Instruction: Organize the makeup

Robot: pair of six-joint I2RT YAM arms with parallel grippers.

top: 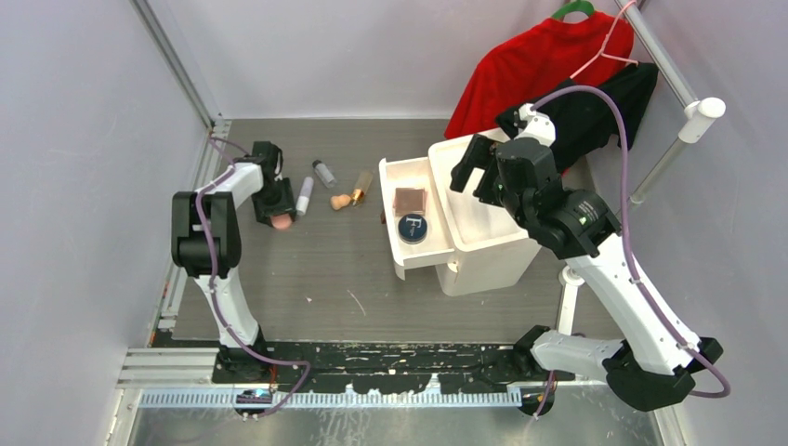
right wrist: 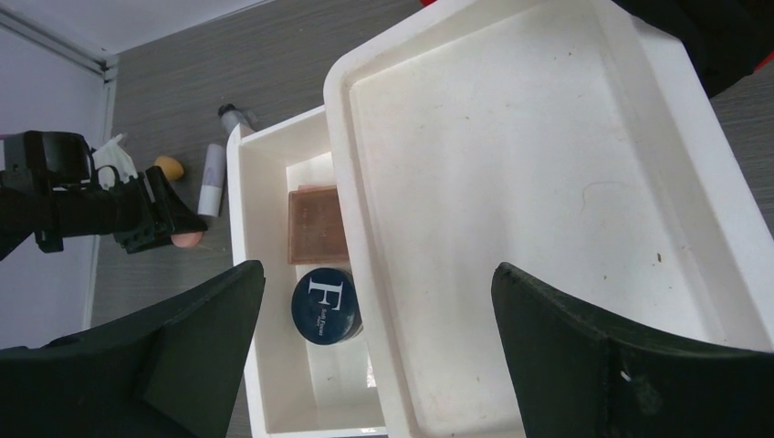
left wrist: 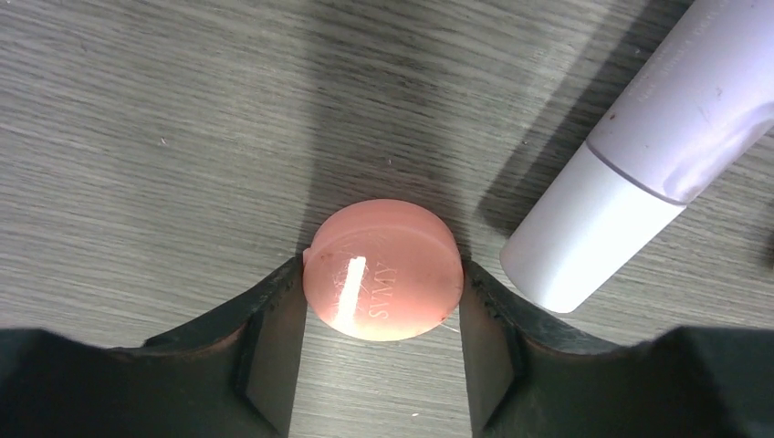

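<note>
I need to raise my left gripper next and bring the round pink compact past the gold-brown bottle until it is over the brown palette [top: 410, 202].
My left gripper [top: 280, 214] is low on the table with its fingers closed against both sides of the round pink compact [left wrist: 383, 271], which also shows in the top view [top: 283, 221]. The white tube [top: 304, 195] lies just right of it [left wrist: 639, 137]. The clear vial [top: 323, 173], orange sponge [top: 341, 201] and gold-brown bottle [top: 361, 188] lie further right. The navy compact [top: 413, 228] and brown palette [top: 410, 201] lie in the open drawer [top: 398, 177]; both show in the right wrist view, the compact [right wrist: 326, 306] below the palette [right wrist: 318, 225]. My right gripper [top: 476, 172] hangs open and empty above the white box [right wrist: 548, 182].
The white box [top: 483, 232] stands right of centre with its drawer pulled out to the left. Red [top: 530, 65] and black [top: 604, 102] clothes hang at the back right on a rack [top: 669, 139]. Grey walls close in both sides.
</note>
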